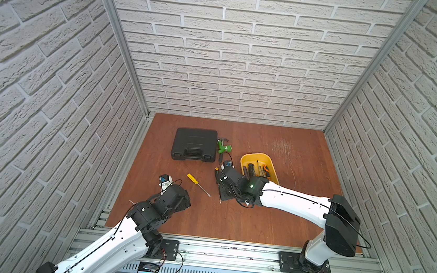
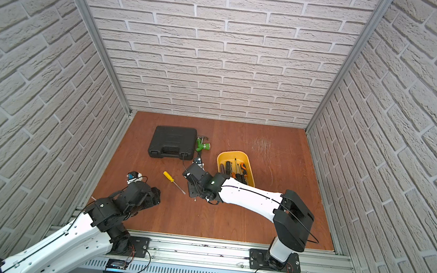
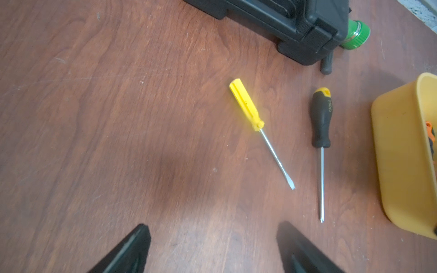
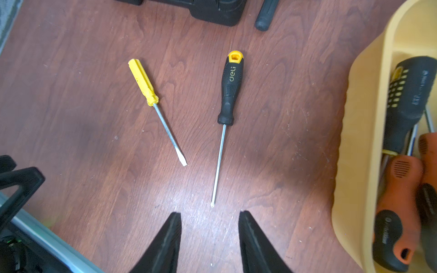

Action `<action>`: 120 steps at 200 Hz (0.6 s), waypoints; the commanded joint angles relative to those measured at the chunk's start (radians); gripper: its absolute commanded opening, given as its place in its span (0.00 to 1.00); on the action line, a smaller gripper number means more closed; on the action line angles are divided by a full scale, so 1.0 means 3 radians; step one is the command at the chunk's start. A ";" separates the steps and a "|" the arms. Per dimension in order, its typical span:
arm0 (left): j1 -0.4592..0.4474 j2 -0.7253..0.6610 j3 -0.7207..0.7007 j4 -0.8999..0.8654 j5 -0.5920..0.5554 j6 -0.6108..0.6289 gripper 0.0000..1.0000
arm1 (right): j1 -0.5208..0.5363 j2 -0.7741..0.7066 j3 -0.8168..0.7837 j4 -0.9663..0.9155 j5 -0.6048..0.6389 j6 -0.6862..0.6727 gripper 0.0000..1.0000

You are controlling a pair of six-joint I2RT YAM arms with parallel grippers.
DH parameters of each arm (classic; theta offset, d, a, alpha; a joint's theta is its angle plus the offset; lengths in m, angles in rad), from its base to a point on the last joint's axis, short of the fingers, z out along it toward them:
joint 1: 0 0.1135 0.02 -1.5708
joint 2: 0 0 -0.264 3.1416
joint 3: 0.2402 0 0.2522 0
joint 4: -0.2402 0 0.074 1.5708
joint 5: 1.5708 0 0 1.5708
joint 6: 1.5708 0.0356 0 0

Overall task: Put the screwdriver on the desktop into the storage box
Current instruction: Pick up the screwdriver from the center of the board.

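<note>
My right gripper will reach outward and go down next, until its open fingers are on both sides of the black screwdriver's handle collar (image 4: 225, 118). That collar is outward of the gripper and below it.
Two screwdrivers lie side by side on the reddish-brown desktop (image 1: 204, 217). One is a yellow-handled flat-blade screwdriver (image 1: 193, 179) (image 3: 248, 106) (image 4: 144, 82). The other is a black-handled screwdriver with a yellow cap (image 3: 321, 118) (image 4: 230, 89), partly hidden under my right arm in both top views. The yellow storage box (image 1: 255, 155) (image 2: 233, 153) (image 4: 359, 141) holds several screwdrivers. My right gripper (image 4: 210, 214) (image 1: 224, 196) is open, just short of the black screwdriver's tip. My left gripper (image 3: 214, 227) (image 1: 182, 202) is wide open and empty, short of the yellow screwdriver's tip.
A shut black tool case (image 1: 194, 144) (image 2: 173, 142) sits at the back left. Next to it lie a green object (image 1: 223, 147) and a hammer. The hammer's black handle end (image 4: 264, 16) lies between the case and the box. A pale scratched patch (image 1: 282, 146) marks the back right.
</note>
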 commanded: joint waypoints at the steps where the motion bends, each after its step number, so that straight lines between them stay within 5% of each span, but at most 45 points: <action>1: 0.0039 0.0033 -0.0014 0.0138 0.0052 -0.0032 0.88 | 0.0026 0.0258 0.0108 0.0103 -0.0008 0.0022 0.45; 56: 0.0066 0.0097 0.0035 0.0080 0.0086 -0.0030 0.86 | -0.0057 0.0874 0.0628 -0.0022 0.0277 -0.0118 0.45; 120: 0.0076 0.0162 0.0048 0.0149 0.0131 -0.0041 0.85 | -0.0273 0.1101 0.0644 0.0116 0.0251 -0.0193 0.44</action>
